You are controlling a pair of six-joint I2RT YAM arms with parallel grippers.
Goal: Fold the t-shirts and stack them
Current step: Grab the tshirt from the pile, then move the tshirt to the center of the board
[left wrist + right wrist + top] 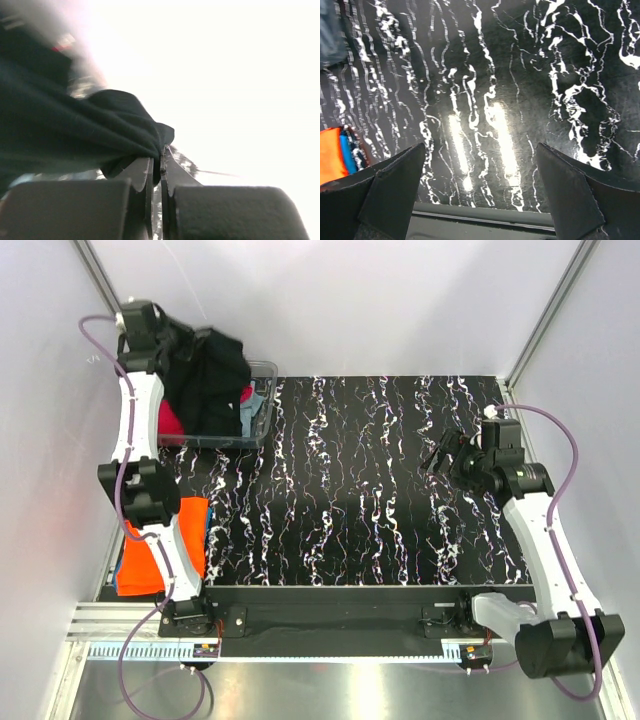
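Note:
The marbled top beside the orange t-shirt is empty. I will next lift my left gripper off the bin, then bring the black t-shirt back and down there.
My left gripper (185, 340) is shut on the black t-shirt (208, 380) and holds it up above the clear plastic bin (262, 420) at the back left. In the left wrist view the black cloth (75, 135) is pinched between the closed fingertips (161, 155). A magenta-pink t-shirt (170, 421) and a light teal-blue t-shirt (258, 404) lie in the bin under it. A folded orange t-shirt (150, 550) lies at the table's left edge, and it shows in the right wrist view (331, 155). My right gripper (437, 456) is open and empty above the table's right side (480, 150).
The black marbled table top (380, 490) fills the middle. White walls close in the back and sides. A blue edge (347, 154) shows under the orange shirt. The left arm (135, 440) stands over the orange shirt and the bin.

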